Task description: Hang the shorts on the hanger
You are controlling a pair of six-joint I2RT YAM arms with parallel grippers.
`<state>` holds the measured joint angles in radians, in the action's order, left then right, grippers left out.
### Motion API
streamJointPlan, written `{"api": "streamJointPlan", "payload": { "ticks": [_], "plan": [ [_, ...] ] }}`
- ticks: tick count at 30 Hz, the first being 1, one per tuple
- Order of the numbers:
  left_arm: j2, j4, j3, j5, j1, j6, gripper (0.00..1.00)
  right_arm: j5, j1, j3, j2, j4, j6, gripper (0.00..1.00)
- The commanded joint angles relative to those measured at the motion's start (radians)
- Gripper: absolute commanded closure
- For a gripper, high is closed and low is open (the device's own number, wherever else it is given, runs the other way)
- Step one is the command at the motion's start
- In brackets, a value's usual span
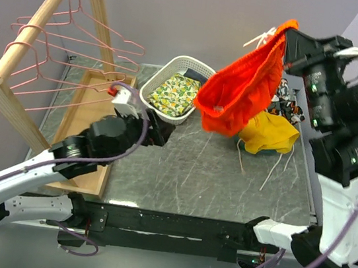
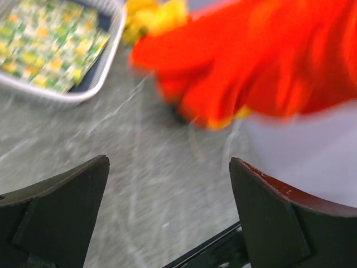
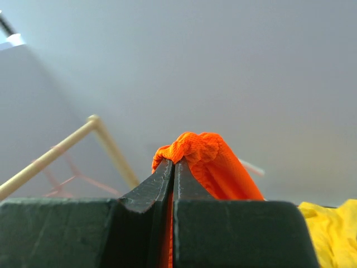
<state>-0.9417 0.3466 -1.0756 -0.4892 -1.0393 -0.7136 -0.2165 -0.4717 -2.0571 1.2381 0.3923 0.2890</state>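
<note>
The waistband's lower end hangs to the right of my left gripper in the top view and is still free. I will bring the open fingers across and close them there.
The orange-red shorts [image 1: 245, 83] hang in the air above the table's middle back, held by the waistband. My right gripper [image 1: 288, 35] is shut on the shorts [image 3: 201, 151], its jaws pressed together on a bunch of fabric. A white drawstring [image 1: 263, 36] sticks out by the grip. Several pink wire hangers [image 1: 72, 39] hang on the wooden rack's rail at the far left. My left gripper [image 1: 156, 131] is open and empty, high over the table near the basket; in its wrist view [image 2: 169, 167] the shorts [image 2: 262, 61] are blurred ahead of it.
A white basket [image 1: 150, 90] holds a lemon-print cloth [image 1: 176, 95]. A yellow garment [image 1: 269, 133] lies on the table under the shorts. The wooden rack [image 1: 34, 27] and its base tray [image 1: 85, 134] stand at the left.
</note>
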Motion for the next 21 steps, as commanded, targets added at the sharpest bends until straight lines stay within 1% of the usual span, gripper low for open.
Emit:
{"api": "streamJointPlan", "payload": {
  "ticks": [1, 3, 4, 5, 7, 8, 11, 13, 14, 17, 18, 21],
  "plan": [
    [0.044, -0.124, -0.070, 0.070, 0.004, 0.032, 0.07, 0.149, -0.022, 0.118, -0.078, -0.078, 0.056, 1.00],
    [0.046, -0.162, -0.066, 0.122, 0.004, 0.046, 0.10, 0.170, -0.042, 0.169, -0.104, -0.079, 0.073, 1.00],
    [0.043, -0.185, -0.061, 0.171, 0.004, 0.049, 0.11, 0.183, -0.048, 0.220, -0.129, -0.081, 0.079, 1.00],
    [0.038, -0.193, -0.050, 0.204, 0.004, 0.055, 0.14, 0.174, -0.054, 0.239, -0.138, -0.075, 0.079, 1.00],
    [0.026, -0.213, -0.034, 0.260, 0.002, 0.066, 0.16, 0.170, -0.070, 0.308, -0.166, -0.070, 0.078, 1.00],
    [0.024, -0.221, -0.009, 0.320, -0.001, 0.066, 0.18, 0.172, -0.076, 0.330, -0.173, -0.067, 0.076, 1.00],
    [0.026, -0.282, 0.054, 0.382, -0.034, 0.056, 0.18, 0.134, -0.102, 0.426, -0.207, -0.069, 0.073, 1.00],
    [0.035, -0.311, 0.086, 0.377, -0.074, 0.048, 0.17, 0.095, -0.123, 0.498, -0.226, -0.081, 0.072, 1.00],
    [0.037, -0.331, 0.112, 0.351, -0.090, 0.036, 0.16, 0.079, -0.131, 0.515, -0.230, -0.081, 0.067, 1.00],
    [0.020, -0.331, 0.128, 0.287, -0.139, 0.020, 0.16, 0.029, -0.156, 0.563, -0.233, -0.081, 0.056, 1.00],
    [0.009, -0.299, 0.121, 0.206, -0.149, 0.002, 0.16, 0.026, -0.160, 0.575, -0.236, -0.082, 0.055, 1.00],
    [-0.042, -0.264, 0.115, 0.085, -0.165, -0.035, 0.17, 0.022, -0.182, 0.580, -0.238, -0.086, 0.055, 1.00]
  ]
}}
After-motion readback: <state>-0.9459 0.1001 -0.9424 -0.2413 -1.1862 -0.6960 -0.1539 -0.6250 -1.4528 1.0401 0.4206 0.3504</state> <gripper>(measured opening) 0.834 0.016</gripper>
